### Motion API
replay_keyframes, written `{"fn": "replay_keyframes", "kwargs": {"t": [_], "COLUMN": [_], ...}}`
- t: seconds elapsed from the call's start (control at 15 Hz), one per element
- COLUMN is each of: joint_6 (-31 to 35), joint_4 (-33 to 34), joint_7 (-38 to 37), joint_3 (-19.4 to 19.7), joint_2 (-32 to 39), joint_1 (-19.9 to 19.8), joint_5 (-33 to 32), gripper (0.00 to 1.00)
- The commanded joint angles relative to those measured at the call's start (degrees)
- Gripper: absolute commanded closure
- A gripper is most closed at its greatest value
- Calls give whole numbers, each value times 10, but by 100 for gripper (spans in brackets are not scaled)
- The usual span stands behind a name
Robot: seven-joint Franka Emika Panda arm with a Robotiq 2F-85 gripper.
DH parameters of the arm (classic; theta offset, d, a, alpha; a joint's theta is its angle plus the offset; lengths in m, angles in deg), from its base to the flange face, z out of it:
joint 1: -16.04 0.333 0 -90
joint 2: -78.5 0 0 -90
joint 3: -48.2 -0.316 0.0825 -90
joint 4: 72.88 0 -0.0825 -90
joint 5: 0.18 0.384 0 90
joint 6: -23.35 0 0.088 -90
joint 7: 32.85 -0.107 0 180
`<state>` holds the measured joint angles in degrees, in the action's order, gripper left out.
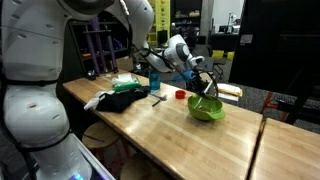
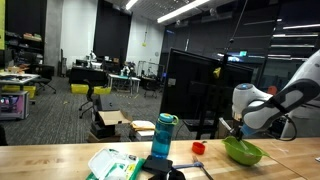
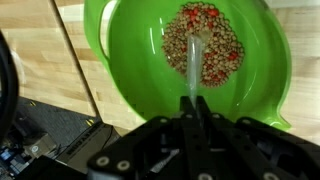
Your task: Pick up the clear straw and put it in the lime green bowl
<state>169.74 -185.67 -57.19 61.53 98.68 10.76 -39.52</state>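
The clear straw should go down slightly into the lime green bowl, toward the brown and red bits, and then my gripper should open.
The lime green bowl fills the wrist view, with brown and red bits at its bottom. It also shows in both exterior views on the wooden table. My gripper is shut on the clear straw, which points from the fingertips down into the bowl. In the exterior views the gripper hangs right above the bowl's rim; the straw can be seen there too, slanting from the gripper down into the bowl.
A teal bottle, a small red round piece, a black cloth and a green and white packet lie on the table. A table seam runs beside the bowl.
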Motion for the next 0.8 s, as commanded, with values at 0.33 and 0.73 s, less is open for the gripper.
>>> {"fn": "replay_keyframes", "kwargs": {"t": [0.33, 0.73], "joint_6": [20, 22], "joint_4": [25, 26], "joint_7": [-11, -8], "joint_3": [23, 30], "joint_2": [57, 55], "joint_1": [27, 34], "joint_5": [-7, -2], "gripper": [68, 37]}}
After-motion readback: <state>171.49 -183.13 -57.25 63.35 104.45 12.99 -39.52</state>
